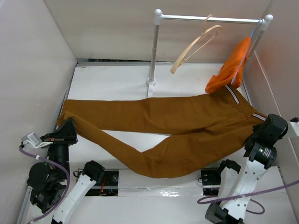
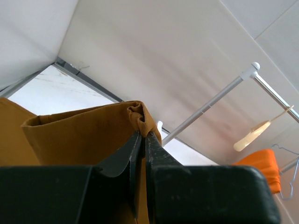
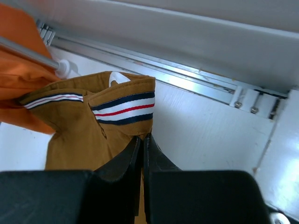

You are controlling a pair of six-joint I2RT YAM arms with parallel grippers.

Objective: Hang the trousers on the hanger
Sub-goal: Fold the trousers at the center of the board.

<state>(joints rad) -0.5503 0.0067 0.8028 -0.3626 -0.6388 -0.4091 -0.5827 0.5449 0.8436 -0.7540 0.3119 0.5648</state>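
Note:
The trousers' legs lie apart, so my right gripper will carry their near waist outward and down toward the far waistband edge (image 1: pixel 229 90) (image 3: pixel 33 101) by the orange garment for release.
The rust-brown trousers (image 1: pixel 168 130) lie spread across the table, legs to the left, striped waistband at the right. My left gripper (image 1: pixel 67 128) is shut on a leg cuff (image 2: pixel 135 116) at the far left. My right gripper (image 1: pixel 266 122) is shut on the trousers' waist just below the striped waistband (image 3: pixel 124 108) at the far right. The beige wooden hanger (image 1: pixel 196 44) hangs tilted from the white rail (image 1: pixel 210 18) at the back; it also shows in the left wrist view (image 2: pixel 261 130).
A bright orange garment (image 1: pixel 231 67) hangs from the rail's right end on a thin wire hanger (image 2: pixel 287 170). The rail's white post (image 1: pixel 153 51) stands just behind the trousers. White walls close in on the left, back and right.

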